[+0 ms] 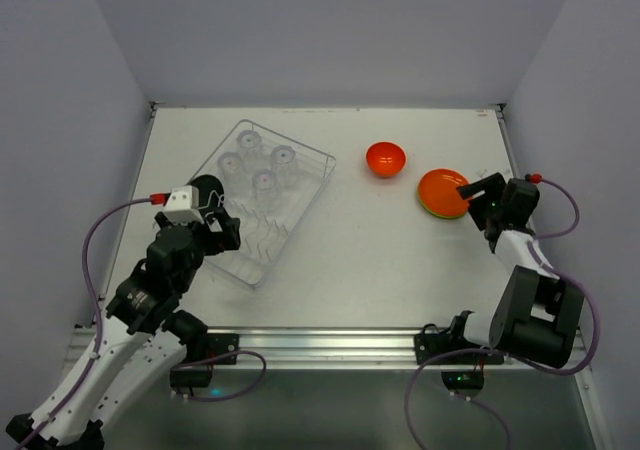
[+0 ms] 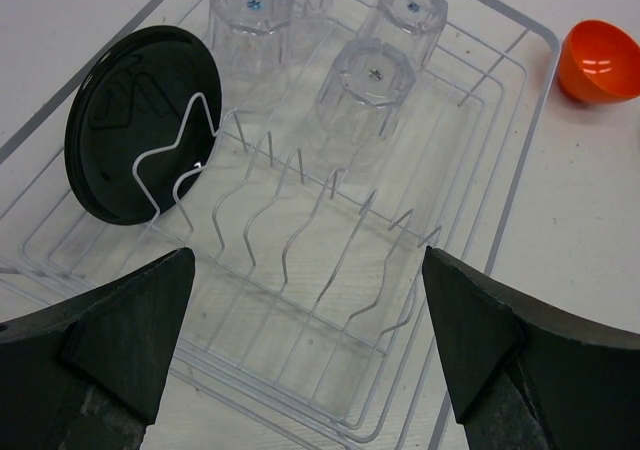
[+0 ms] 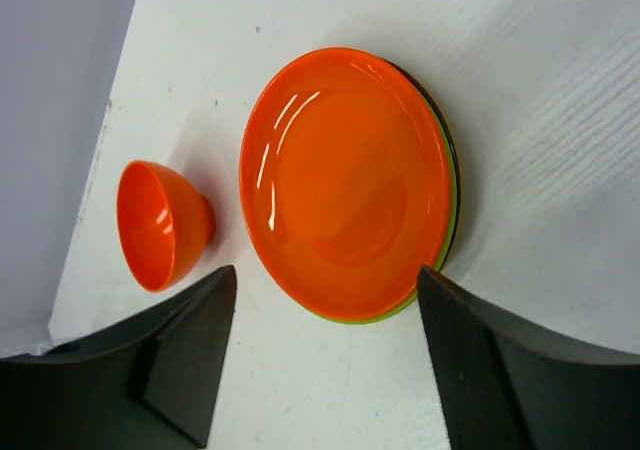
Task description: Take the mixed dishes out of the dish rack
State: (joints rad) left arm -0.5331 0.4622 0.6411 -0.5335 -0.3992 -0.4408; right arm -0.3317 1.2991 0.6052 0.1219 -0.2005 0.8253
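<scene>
I should turn my left gripper next and lower it outward to close across the plate's upper rim point(image 2: 152, 32), because the black plate point(image 2: 140, 125) is standing upright in the wires of the dish rack.
The wire dish rack point(image 1: 305, 205) lies left of the table's middle and fills the left wrist view point(image 2: 520, 120). A black plate point(image 2: 140, 125) stands upright in its prongs. Several clear glasses point(image 1: 262, 183) stand upside down at its far end, also in the left wrist view point(image 2: 370, 85). My left gripper point(image 1: 215, 232) is open and empty over the rack's near end point(image 2: 305, 340). The orange-red bowl point(image 1: 385, 159) sits on the table. An orange-red plate point(image 1: 441, 190) tops a stack with a green plate point(image 3: 400, 310) under it. My right gripper point(image 1: 478, 200) is open and empty beside that stack point(image 3: 325, 360).
The rack's near prongs point(image 2: 330, 230) hold nothing. The bowl also shows in the left wrist view point(image 2: 598, 62) and in the right wrist view point(image 3: 160, 225). A dark plate edge point(image 3: 447, 135) shows within the stack. Grey walls enclose the table on three sides.
</scene>
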